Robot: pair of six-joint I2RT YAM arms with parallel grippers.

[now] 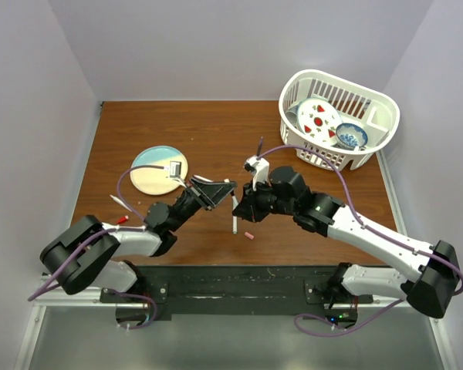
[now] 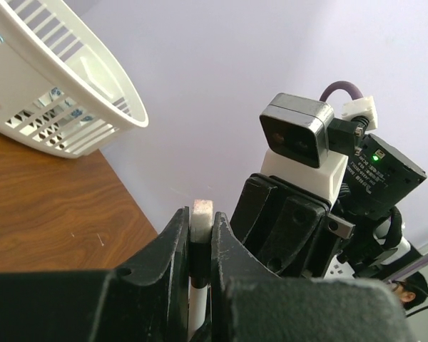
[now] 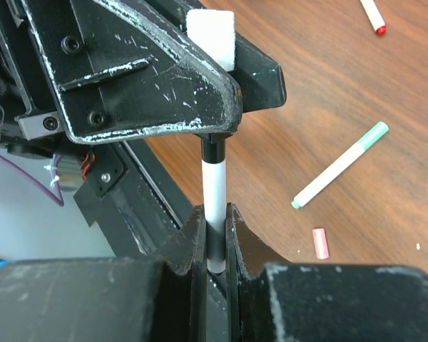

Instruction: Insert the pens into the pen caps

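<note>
My left gripper tilts downward, lowers to the bare tabletop [image 1: 218, 218] beside the green-ended pen and releases the white pen there next, because its cap is on.
My right gripper [image 3: 213, 214] is shut on a white pen [image 3: 214, 185] with black bands and holds it at a slant above the table. The pen's far end carries a black pen cap [image 3: 212, 148] that sits between the shut jaws of my left gripper [image 2: 200, 217]. The cap [image 2: 194, 249] shows there with white barrel below and a white square block [image 2: 202, 214] above. In the top view the two grippers, left [image 1: 228, 188] and right [image 1: 238, 202], meet at table centre, with the held pen between them. A green-ended pen [image 3: 339, 167] and a pink cap [image 3: 319, 243] lie on the table.
A white dish basket [image 1: 374, 142] stands at the back right. A round plate [image 1: 150, 181] lies at the left. A red-tipped pen [image 1: 120, 220] and a white pen [image 1: 123, 203] lie near the left arm. A dark pen [image 1: 260, 145] lies behind the right wrist.
</note>
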